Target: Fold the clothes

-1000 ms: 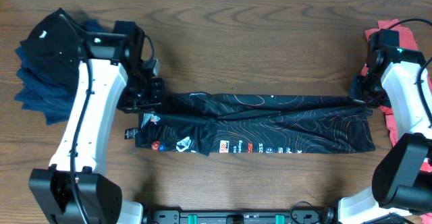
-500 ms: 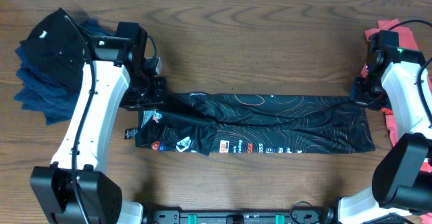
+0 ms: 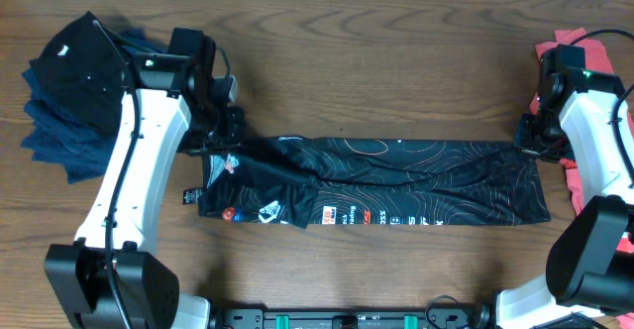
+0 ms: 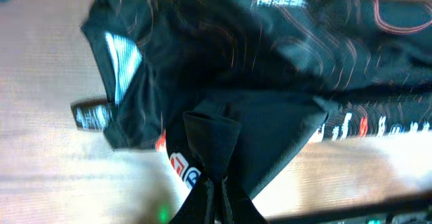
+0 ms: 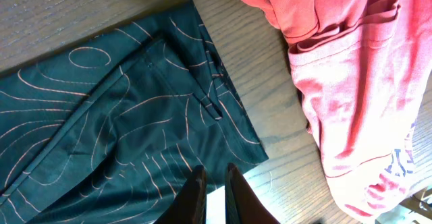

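The collar end of the jersey lies crumpled, so my left gripper should next carry the jersey's fold toward my right gripper and down beside the lettered band (image 3: 325,200) (image 4: 333,121).
The black jersey (image 3: 396,180) with thin contour lines and sponsor patches lies folded into a long strip across the table. It also shows in the left wrist view (image 4: 223,69) and the right wrist view (image 5: 101,116). My left gripper (image 3: 224,131) is shut on a fold of the jersey near its collar end, with black cloth pinched between the fingers (image 4: 217,190). My right gripper (image 3: 527,136) is at the strip's far right corner. Its fingers (image 5: 212,173) are nearly together with nothing between them, just over the hem.
A pile of dark blue and black clothes (image 3: 64,81) lies at the back left beside the left arm. A coral-red shirt (image 3: 580,111) lies at the right edge and fills the right side of the right wrist view (image 5: 351,82).
My left gripper has moved a little toward the back with the jersey's collar end, pulling that end of the strip with it. The right arm has barely moved.
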